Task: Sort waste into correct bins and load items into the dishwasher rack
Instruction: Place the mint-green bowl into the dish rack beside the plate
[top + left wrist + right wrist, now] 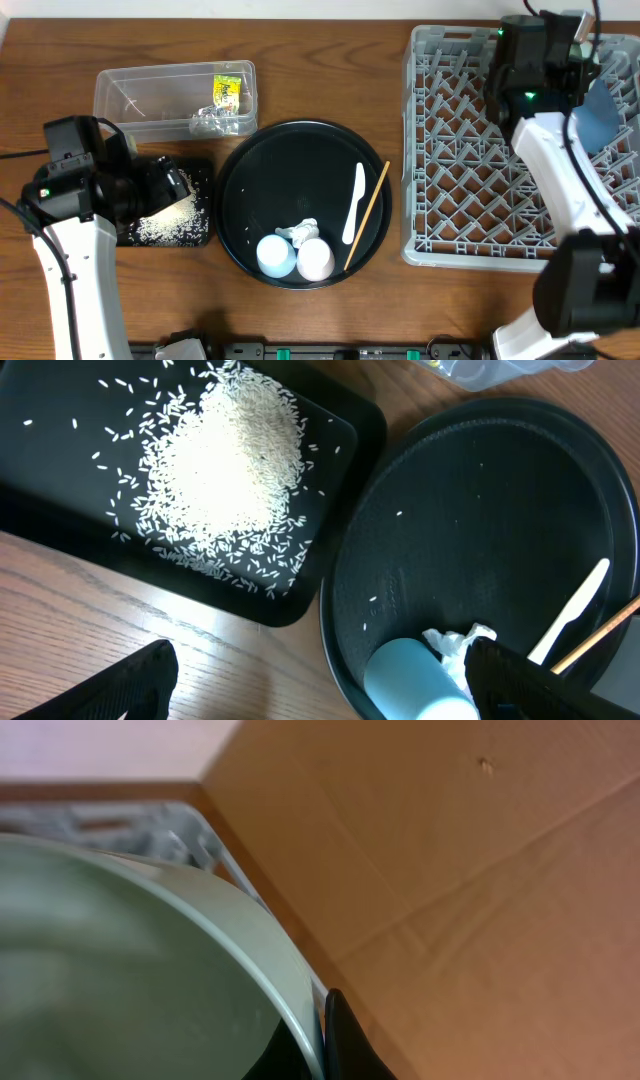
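Observation:
The blue bowl occupies this corner of the rack, so my right gripper will shift to the left in the overhead view, then bring the mint-green bowl down onto empty pegs beside the blue bowl.
The dishwasher rack stands at the right. My right gripper is over its far right corner, shut on the rim of the mint-green bowl. A blue bowl leans in the rack beside it. My left gripper is open and empty, high over the black rectangular tray, which holds a heap of rice. The clear tub holds the yellow-green wrapper and crumpled scraps.
The large round black tray holds a pale blue cup, a pinkish cup, a crumpled scrap, a white knife and a chopstick. A few rice grains lie in it.

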Robot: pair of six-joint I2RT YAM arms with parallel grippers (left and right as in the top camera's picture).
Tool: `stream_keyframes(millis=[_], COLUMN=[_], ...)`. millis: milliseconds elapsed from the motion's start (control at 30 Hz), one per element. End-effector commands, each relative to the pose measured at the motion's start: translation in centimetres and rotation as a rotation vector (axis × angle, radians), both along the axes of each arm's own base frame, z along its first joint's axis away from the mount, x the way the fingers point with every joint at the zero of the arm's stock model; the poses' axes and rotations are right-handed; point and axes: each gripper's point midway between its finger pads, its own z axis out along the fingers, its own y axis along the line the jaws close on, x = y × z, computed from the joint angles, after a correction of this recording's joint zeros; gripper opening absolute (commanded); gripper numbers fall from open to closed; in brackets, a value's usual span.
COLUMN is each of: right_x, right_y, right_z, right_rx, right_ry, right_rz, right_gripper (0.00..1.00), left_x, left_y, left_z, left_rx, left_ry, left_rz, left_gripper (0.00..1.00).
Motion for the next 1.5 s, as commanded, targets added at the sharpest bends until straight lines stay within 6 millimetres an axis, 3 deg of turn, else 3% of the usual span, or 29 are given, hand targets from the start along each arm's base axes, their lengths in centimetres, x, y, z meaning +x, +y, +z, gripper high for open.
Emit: stream_keyframes(millis=[0,300,1000,1367,1467], right_x=[-0.5,0.9,2.3,3.5,3.6], right_y=[-0.2,0.6,2.6,5.8,6.8], right_z=[-1.2,-5.1,-8.8,-10.1,-10.6], right_rx=[-0.077,-0.087,-0.063,-0.04,-0.028], right_ry=[0.057,0.143,0.229,0.237,0.261], right_rz=[-0.077,-0.056,0.027,0.122,0.156], right_gripper=[0.01,0.01,0.01,0.01,0.17], left_x=[0.1,0.1,0.1,0.0,0.0], left_y=[0.1,0.1,0.1,0.1,0.1], left_z=[0.2,0.2,0.2,0.1,0.1], left_rx=[-0.006,-0.006,-0.006,-0.007,-0.007], left_ry=[-0.002,-0.001,-0.001,0.002,0.002], left_rz=[0.013,0.013,0.013,0.013,0.013], left_gripper=[0.93,0.93,0.93,0.93,0.93])
